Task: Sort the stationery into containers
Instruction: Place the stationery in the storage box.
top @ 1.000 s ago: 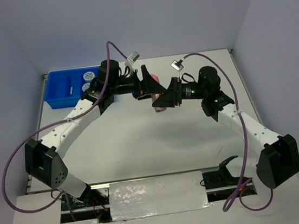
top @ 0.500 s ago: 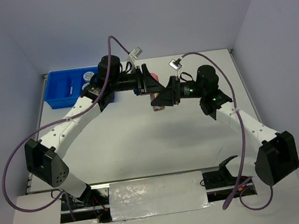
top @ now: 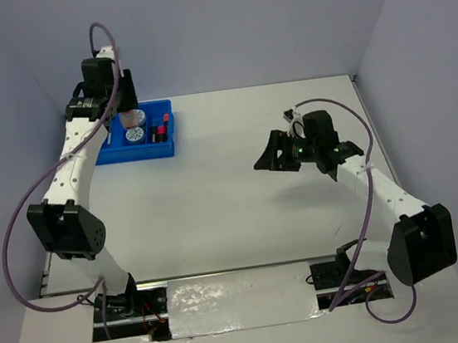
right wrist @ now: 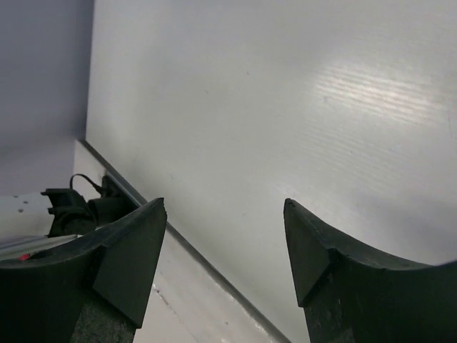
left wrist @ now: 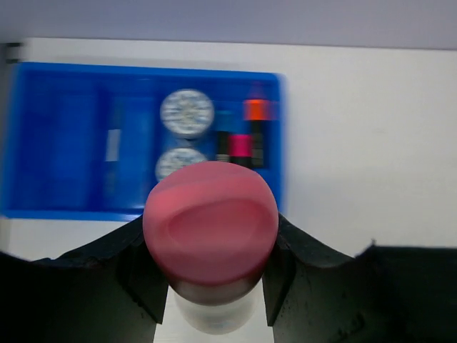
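My left gripper goes to the left in the top view next, turns and lowers the pink-capped tube into the tray's end section, because that section is empty.
The blue tray sits at the table's far left. Inside it lie two round blue-white discs, a silver pen, and black highlighters with an orange cap and a pink cap. My left gripper hangs high over the tray, shut on the pink-capped tube, cap facing the wrist camera. My right gripper hovers right of the table's middle. It is open with nothing between its fingers.
The right wrist view shows bare white table and the seam along its edge, with the other arm's dark base beyond. Grey walls enclose the table at the back and on both sides.
The left arm swung from the table's middle up and left with the tube, to above the tray. The right gripper let go of the tube, opened wider and drew back right.
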